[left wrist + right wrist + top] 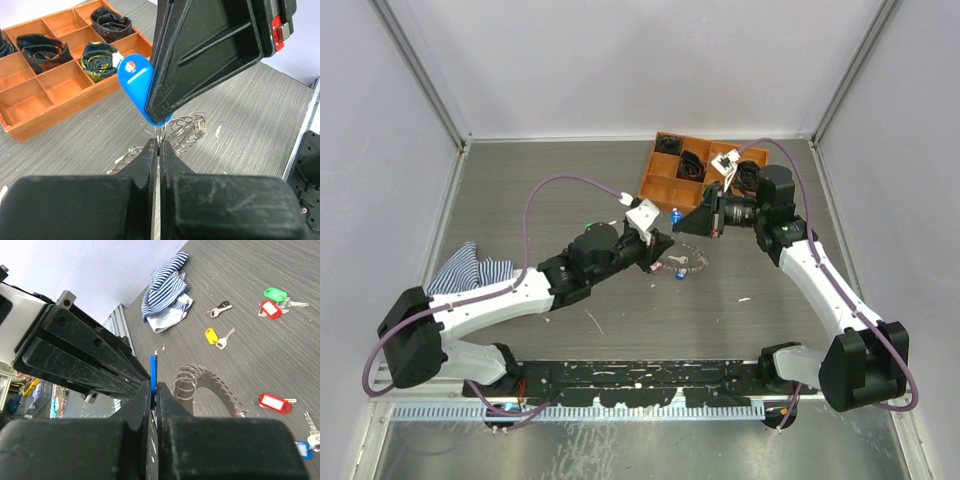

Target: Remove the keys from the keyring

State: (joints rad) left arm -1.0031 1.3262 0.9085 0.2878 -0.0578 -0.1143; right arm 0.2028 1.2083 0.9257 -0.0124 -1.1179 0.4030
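Note:
The bare tabletop near the red tag is below, so the robot's right gripper will next move down, back and to the left in the top view to let go of the key.
The keyring point(694, 262) hangs from my left gripper above the table; its linked rim also shows in the left wrist view point(187, 127) and the right wrist view point(202, 385). My right gripper point(698, 228) point(154, 387) is shut on the blue tag point(152, 367) of a key, held just above the ring. The same blue tag point(134, 82) shows in the left wrist view. My left gripper point(660, 250) point(159, 142) is shut on a small ring link point(160, 132) hanging right under that tag. The two grippers nearly touch, tip to tip.
Loose keys lie on the table: green tag point(274, 292), red tag point(270, 308), yellow tag point(212, 334), a black-headed key point(220, 309), another red tag point(273, 402). An orange compartment tray point(665, 185) with rolled-up dark patterned cloths stands behind. The striped cloth point(470, 268) lies at the left.

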